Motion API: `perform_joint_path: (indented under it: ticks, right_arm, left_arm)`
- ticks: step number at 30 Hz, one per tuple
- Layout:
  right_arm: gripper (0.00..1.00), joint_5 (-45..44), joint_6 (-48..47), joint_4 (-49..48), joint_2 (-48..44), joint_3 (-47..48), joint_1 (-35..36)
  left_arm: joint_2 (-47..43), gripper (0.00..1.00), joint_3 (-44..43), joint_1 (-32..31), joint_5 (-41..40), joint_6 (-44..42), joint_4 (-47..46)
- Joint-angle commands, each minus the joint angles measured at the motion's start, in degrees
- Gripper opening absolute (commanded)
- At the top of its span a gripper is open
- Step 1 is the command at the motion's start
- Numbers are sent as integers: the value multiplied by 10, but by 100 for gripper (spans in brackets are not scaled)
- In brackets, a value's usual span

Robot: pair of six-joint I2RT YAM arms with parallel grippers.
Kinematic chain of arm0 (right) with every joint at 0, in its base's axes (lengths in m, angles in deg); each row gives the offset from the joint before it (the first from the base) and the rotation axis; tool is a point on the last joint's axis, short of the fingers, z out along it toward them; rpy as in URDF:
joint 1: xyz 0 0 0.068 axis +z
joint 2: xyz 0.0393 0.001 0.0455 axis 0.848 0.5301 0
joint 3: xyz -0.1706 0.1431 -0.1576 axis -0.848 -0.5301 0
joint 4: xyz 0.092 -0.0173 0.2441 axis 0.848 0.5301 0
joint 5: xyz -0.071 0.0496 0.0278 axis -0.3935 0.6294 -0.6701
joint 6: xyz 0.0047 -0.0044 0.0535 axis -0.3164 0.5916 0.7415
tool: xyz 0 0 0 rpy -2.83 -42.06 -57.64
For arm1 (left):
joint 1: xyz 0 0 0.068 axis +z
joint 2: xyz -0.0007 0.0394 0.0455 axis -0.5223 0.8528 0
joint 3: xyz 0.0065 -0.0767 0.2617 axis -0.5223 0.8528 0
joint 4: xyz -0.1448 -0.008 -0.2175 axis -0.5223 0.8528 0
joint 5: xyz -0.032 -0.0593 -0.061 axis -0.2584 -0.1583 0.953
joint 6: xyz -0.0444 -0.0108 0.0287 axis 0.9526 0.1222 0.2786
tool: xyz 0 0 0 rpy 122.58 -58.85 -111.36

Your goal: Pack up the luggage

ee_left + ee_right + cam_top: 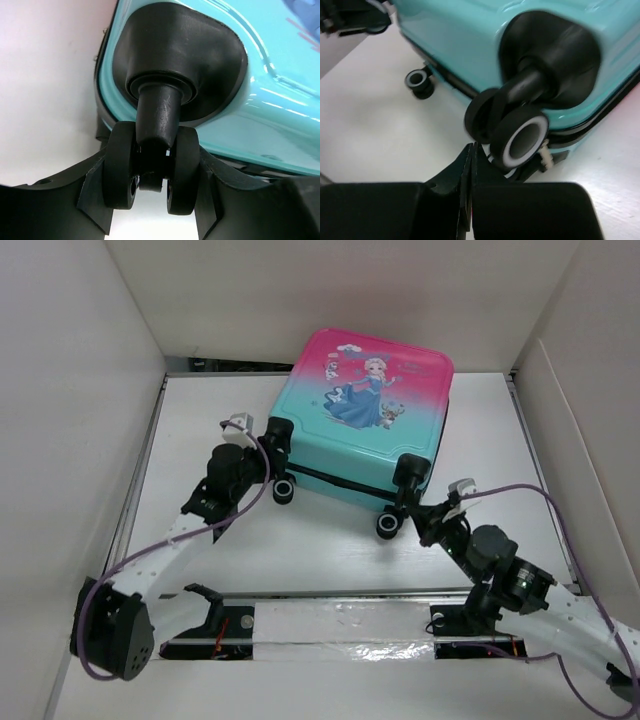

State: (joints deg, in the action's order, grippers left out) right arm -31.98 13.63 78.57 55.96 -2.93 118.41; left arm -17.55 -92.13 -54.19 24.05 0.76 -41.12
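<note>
The luggage [365,390] sits crooked, so the left gripper should pull back and to the right in the top view, toward the tabletop between the luggage's lower wheels, and release.
The luggage [365,390] lies closed and flat at the back of the table, princess print up, with its black wheels facing the arms. My left gripper [272,443] is shut on the upper left twin wheel [150,167], one finger [95,195] pressed against each side, under the teal shell [280,110]. My right gripper [420,510] is shut with nothing in it. Its tip [472,150] sits just beside the upper right wheel [520,137] of the luggage [455,40]; whether they touch is unclear. The lower left wheel [285,490] stands free.
Tall white walls box in the white table [200,410] on the left, back and right. A taped strip [340,625] runs along the near edge between the arm bases. A purple cable [520,490] loops over the right arm.
</note>
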Motion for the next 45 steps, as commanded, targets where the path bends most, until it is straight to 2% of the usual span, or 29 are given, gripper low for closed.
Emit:
perform_joint_path:
  ticks: [1, 2, 4, 5, 6, 8, 9, 10, 12, 13, 15, 16, 18, 19, 23, 24, 25, 26, 28, 29, 37, 41, 45]
  right_arm:
    - [0, 135, -99, 22, 32, 54, -92]
    - [0, 217, -118, 17, 73, 80, -119]
    - [0, 314, -168, 4, 120, 103, -191]
    - [0, 398, -177, -2, 142, 126, -211]
    - [0, 431, -184, -2, 176, 138, -227]
    - [7, 472, -188, -14, 184, 147, -238]
    - [11, 469, -184, -15, 162, 150, -238]
    - [27, 460, -172, -14, 142, 149, -238]
    - [45, 425, -153, -5, 73, 135, -217]
    - [46, 412, -146, 1, 49, 126, -217]
    - [42, 374, -120, 18, 5, 92, -199]
    - [25, 359, -90, 24, -34, 49, -199]
    - [3, 332, -60, 26, -70, -1, -192]
    - [0, 323, -28, 23, -86, -25, -192]
    - [1, 228, 40, 9, -132, -113, -187]
    - [7, 191, 45, 3, -131, -119, -187]
    - [24, 174, 47, -6, -126, -123, -187]
    - [32, 162, 43, -37, -118, -128, -187]
    - [42, 127, 25, -72, -79, -136, -187]
    - [44, 118, 18, -115, -61, -136, -187]
    - [46, 98, -48, -241, 146, -106, -187]
    - [45, 87, -51, -279, 203, -100, -187]
    - [39, 81, -54, -385, 234, -120, -192]
  left_arm:
    - [-94, 0, 42, 5, -55, 92, -76]
    - [-134, 0, 54, 5, -53, 98, -71]
    - [-172, 0, 81, -3, -55, 113, -62]
    - [-197, 0, 84, -3, -48, 117, -58]
    - [-204, 0, 74, -3, -47, 120, -43]
    - [-210, 0, 47, -3, -45, 120, -17]
    - [-209, 0, 19, -3, -36, 116, 1]
    - [-207, 0, 6, -3, -31, 115, 6]
    - [-193, 0, -27, -3, -18, 112, 20]
    - [-193, 0, -34, -3, -16, 112, 24]
    - [-188, 0, -41, -3, -12, 111, 28]
    - [-188, 0, -39, -3, -12, 111, 29]
    - [-194, 0, -32, -3, -12, 120, 27]
    - [-197, 0, -28, -3, -12, 125, 24]
    - [-219, 0, -7, -3, 4, 156, -9]
    - [-219, 0, 4, -3, 10, 164, -27]
    - [-219, 0, 8, -3, 15, 176, -37]
    - [-216, 0, 12, -3, 19, 181, -44]
    - [-211, 0, 19, -3, 34, 188, -59]
    - [-207, 0, 20, -3, 38, 190, -61]
    - [-216, 0, 35, -3, 50, 192, -68]
    - [-218, 0, 36, -3, 54, 194, -68]
    - [-222, 0, 41, -3, 53, 194, -63]
